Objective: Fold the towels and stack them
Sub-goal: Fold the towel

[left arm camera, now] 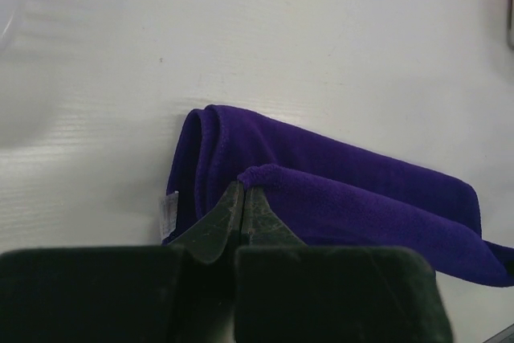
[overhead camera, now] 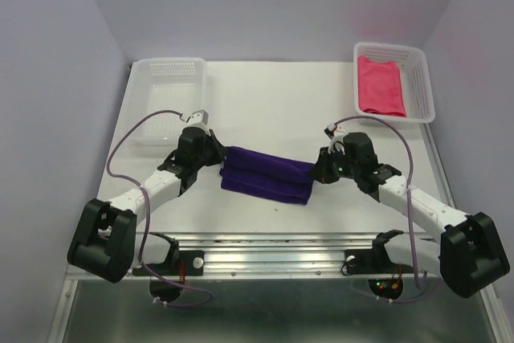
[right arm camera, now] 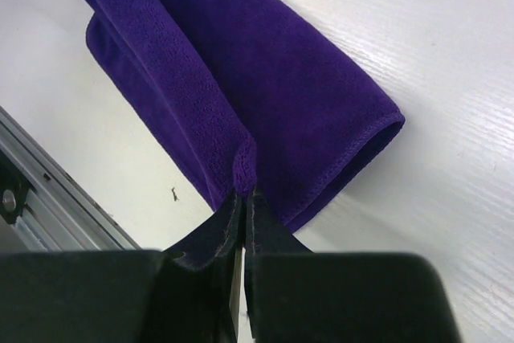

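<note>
The towel's lower layer lies uncovered at the towel's near corner (overhead camera: 304, 201), so my right gripper should next move its pinched fold back and down there and release it.
A dark purple towel (overhead camera: 267, 173) lies folded in a long band across the middle of the table, between the two arms. My left gripper (overhead camera: 218, 160) is shut on the towel's left end, pinching a fold of the purple cloth (left arm camera: 337, 190) at its tips (left arm camera: 242, 186); a white tag (left arm camera: 169, 213) shows on the left edge. My right gripper (overhead camera: 319, 171) is shut on the right end, a ridge of purple cloth (right arm camera: 241, 102) caught between its tips (right arm camera: 243, 193). A magenta-pink towel (overhead camera: 380, 86) lies in the right basket.
A white mesh basket (overhead camera: 421, 86) stands at the back right and holds the pink towel. Another white mesh basket (overhead camera: 169, 78) stands at the back left. A metal rail (overhead camera: 273, 251) runs along the table's near edge, between the arm bases.
</note>
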